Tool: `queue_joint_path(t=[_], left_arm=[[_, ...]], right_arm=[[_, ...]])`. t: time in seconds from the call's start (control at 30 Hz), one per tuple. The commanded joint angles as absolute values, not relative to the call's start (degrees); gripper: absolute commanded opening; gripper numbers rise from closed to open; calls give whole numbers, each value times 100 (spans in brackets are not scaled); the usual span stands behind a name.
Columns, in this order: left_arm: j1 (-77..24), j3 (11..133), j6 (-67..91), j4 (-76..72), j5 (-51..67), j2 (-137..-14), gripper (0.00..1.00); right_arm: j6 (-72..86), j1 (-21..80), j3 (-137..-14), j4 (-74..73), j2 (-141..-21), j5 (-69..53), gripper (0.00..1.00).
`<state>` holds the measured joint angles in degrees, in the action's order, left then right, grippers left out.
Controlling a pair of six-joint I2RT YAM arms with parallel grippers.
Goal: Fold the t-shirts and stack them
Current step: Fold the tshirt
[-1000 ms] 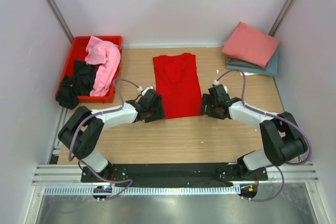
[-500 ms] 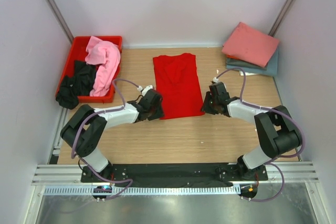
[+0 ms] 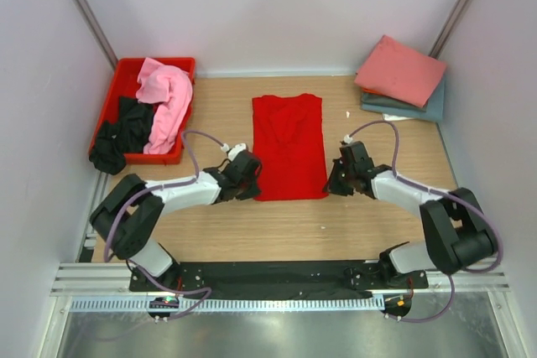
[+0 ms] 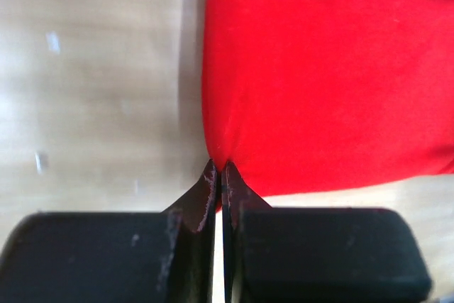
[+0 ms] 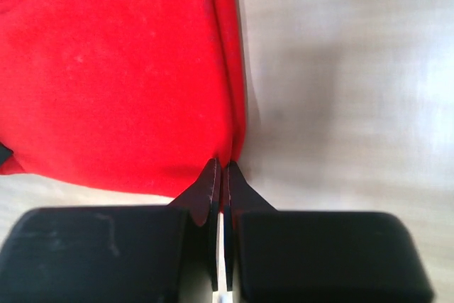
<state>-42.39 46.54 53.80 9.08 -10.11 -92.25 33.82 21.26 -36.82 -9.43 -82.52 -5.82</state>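
The red shirt's far end (image 3: 310,103) lies outward, so my right gripper should next go up and outward, carry the shirt's near corner over towards it and let go from above.
A bright red t-shirt (image 3: 289,145) lies folded into a long strip in the middle of the table. My left gripper (image 3: 249,188) is shut on its near left corner (image 4: 221,148), and the cloth puckers at the tips. My right gripper (image 3: 332,183) is shut on the near right corner (image 5: 228,143), pinching the doubled edge. A salmon pink t-shirt (image 3: 400,70) lies folded on a grey-blue t-shirt (image 3: 419,107) at the back right. A light pink t-shirt (image 3: 165,100) and a black t-shirt (image 3: 122,129) lie crumpled in the crate.
The red plastic crate (image 3: 126,73) stands at the back left by the wall. White walls close in the table on three sides. A small white scrap (image 3: 349,114) lies on the wood right of the red shirt.
Both grippers have closed on the red shirt's near corners. The shirt has shifted a little to the right and towards me, and both arms have drawn back with it.
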Motion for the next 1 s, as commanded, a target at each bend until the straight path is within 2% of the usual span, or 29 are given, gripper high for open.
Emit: queue_joint_path(t=[0.0,0.2,0.37,0.43,0.6,0.73,0.83,0.97], left_arm=[[-4596,4378,5545,1695,-1344,-8562,0],[-5737,4149,6222,2792,-1704,-7472,0],[-6073,4192,6556,3401,-1662,-6821,0],[-6082,4306,6548,3655,-1652,-6707,0],[-6073,5333,6180,4789,-2494,-6749,0],[-5854,6334,5662,5176,-2943,-7074,0],[-5582,6862,5249,5230,-3041,-7356,0],[-4872,7311,4774,5046,-2612,-7751,0]], right_arm=[[3436,2188,-3376,-1783,-7438,-799,1],[3893,2522,-2717,-2767,-5645,-1028,1],[4376,2707,-2610,-3620,-4222,-1239,1],[4403,2716,-2863,-3805,-4070,-1335,1],[4001,2725,-3804,-3990,-4620,-1117,1],[3552,2716,-4832,-4078,-5342,-380,1],[3323,2707,-5315,-4017,-5877,-194,1],[3112,2698,-5756,-3832,-6493,-79,1]])
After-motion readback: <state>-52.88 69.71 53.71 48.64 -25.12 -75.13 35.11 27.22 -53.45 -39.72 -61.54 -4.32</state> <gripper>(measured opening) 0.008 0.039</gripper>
